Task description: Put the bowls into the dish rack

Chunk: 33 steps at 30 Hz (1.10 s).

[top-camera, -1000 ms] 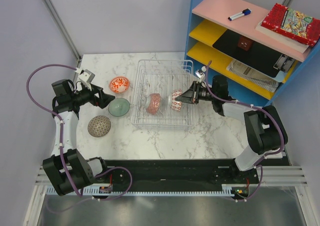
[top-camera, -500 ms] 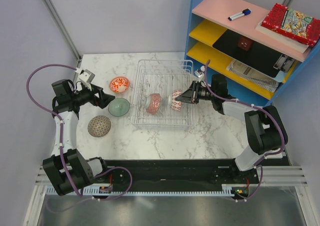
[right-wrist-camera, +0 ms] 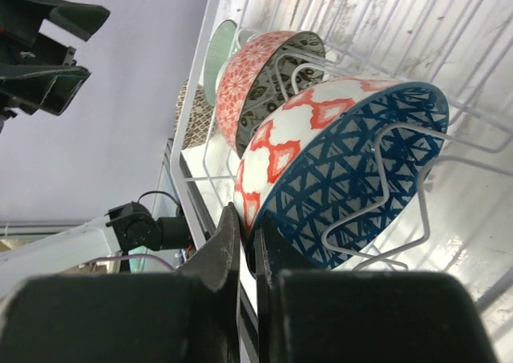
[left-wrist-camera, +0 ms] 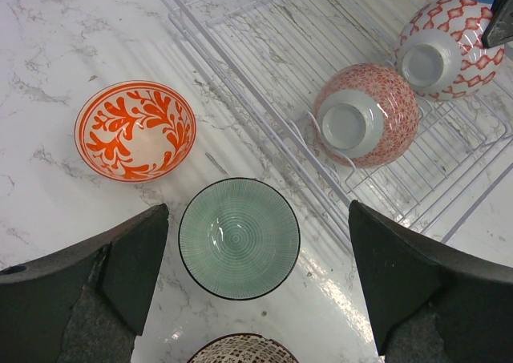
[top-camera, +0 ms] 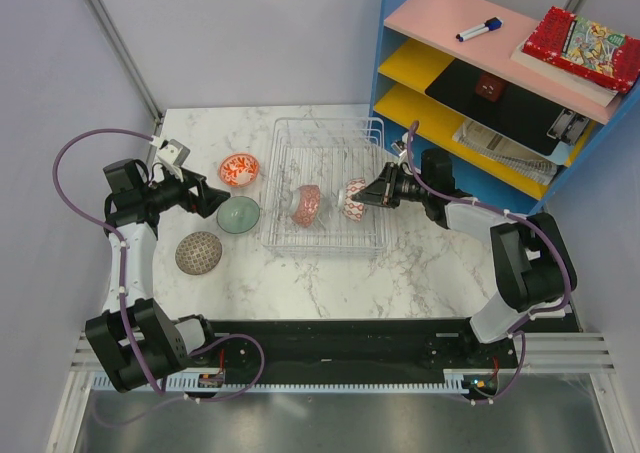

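Note:
The right gripper tilts steeper downward next, settles the bowl among the rack's wires and releases the bowl's rim, because the wires below the gripper reach inside the bowl.
The wire dish rack sits mid-table. My right gripper is shut on the rim of a red-and-white bowl with a blue inside, which stands on edge among the rack's wires. A pink-red bowl stands on edge beside it in the rack. My left gripper is open and empty, hovering over a green bowl on the table left of the rack. An orange floral bowl and a brown patterned bowl also rest on the table.
A blue shelf unit with a pen, books and a stapler stands at the back right, close behind the right arm. Grey walls close in the left and back of the marble table.
My right gripper has edged slightly away from me with the red-and-white bowl, and the rack's near edge has shifted a little with it. The left arm has not moved.

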Available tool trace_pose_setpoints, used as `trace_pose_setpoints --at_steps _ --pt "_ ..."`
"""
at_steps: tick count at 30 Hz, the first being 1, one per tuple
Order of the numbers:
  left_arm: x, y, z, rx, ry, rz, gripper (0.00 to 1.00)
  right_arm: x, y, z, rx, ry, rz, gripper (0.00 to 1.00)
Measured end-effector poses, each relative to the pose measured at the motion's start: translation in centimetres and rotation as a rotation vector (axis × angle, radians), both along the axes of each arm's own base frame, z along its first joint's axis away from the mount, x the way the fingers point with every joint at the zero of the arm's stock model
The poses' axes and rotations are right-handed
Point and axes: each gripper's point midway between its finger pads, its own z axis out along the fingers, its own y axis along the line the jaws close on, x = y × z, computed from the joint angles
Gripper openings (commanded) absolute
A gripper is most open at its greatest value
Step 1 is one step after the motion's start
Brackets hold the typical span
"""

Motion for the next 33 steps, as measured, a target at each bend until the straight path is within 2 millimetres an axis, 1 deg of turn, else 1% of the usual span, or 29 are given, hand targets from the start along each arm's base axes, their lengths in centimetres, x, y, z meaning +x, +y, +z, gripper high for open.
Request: trace_pose_setpoints --at_steps 9,17,26,33 --pt "0.0 0.0 0.0 0.001 -0.001 0.000 1.00 0.7 -0.5 -1.3 -0.076 -0.002 -0.064 0.00" --pt "-0.1 0.0 0.2 0.003 -0.008 0.000 1.00 0.6 -0.2 -1.3 -0.119 -0.025 -0.067 0.00" --pt "-0.1 0.0 0.3 0.004 -0.010 0.000 1.00 1.1 0.7 -1.3 -0.227 -0.093 -0.064 0.00" --pt "-0.1 0.0 0.3 0.004 -0.011 0.000 1.00 0.9 0.7 -1.4 -0.274 -0.110 -0.059 0.00"
